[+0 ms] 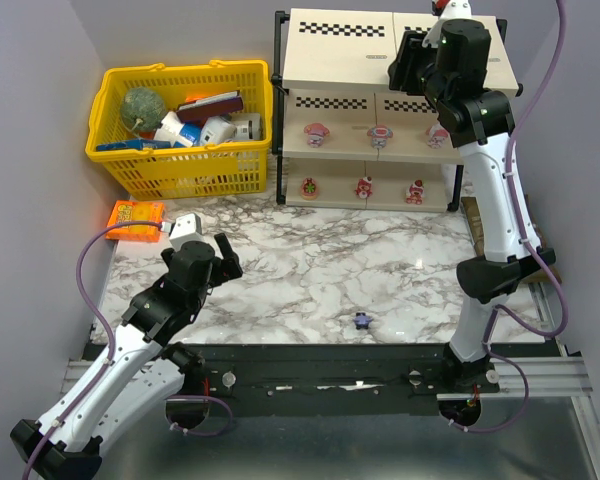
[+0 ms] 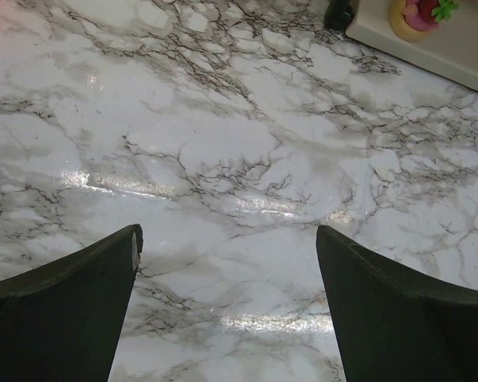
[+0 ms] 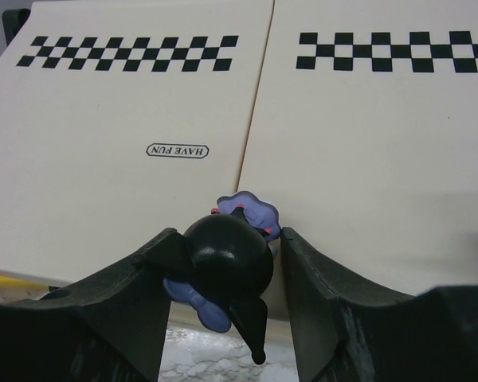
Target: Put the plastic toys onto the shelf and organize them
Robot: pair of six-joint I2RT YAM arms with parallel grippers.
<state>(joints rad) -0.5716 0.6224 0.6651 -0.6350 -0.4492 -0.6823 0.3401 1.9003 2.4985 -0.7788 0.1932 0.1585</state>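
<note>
I need to move my right gripper back from the shelf's top board (image 3: 127,103) and down to the bare marble before the shelf, since the clear space there lets me release the purple-black toy.
The shelf (image 1: 340,55) stands at the back right. Three pink-and-white toys (image 1: 380,134) sit on its middle tier and three red-pink toys (image 1: 363,186) on its bottom tier. My right gripper (image 1: 405,55) hangs over the top board (image 3: 127,103) and is shut on a dark purple-black toy (image 3: 227,259) with pointed ears, held at the board's near edge (image 3: 223,247). Another dark toy (image 1: 361,321) lies on the marble table near the front. My left gripper (image 1: 225,255) is open and empty just above the table (image 2: 227,239), left of centre. One red-pink toy (image 2: 421,14) shows in the left wrist view.
A yellow mesh basket (image 1: 180,170) with larger items stands at the back left, beside the shelf. An orange packet (image 1: 135,216) lies at the table's left edge. Grey walls close in on the left and right.
</note>
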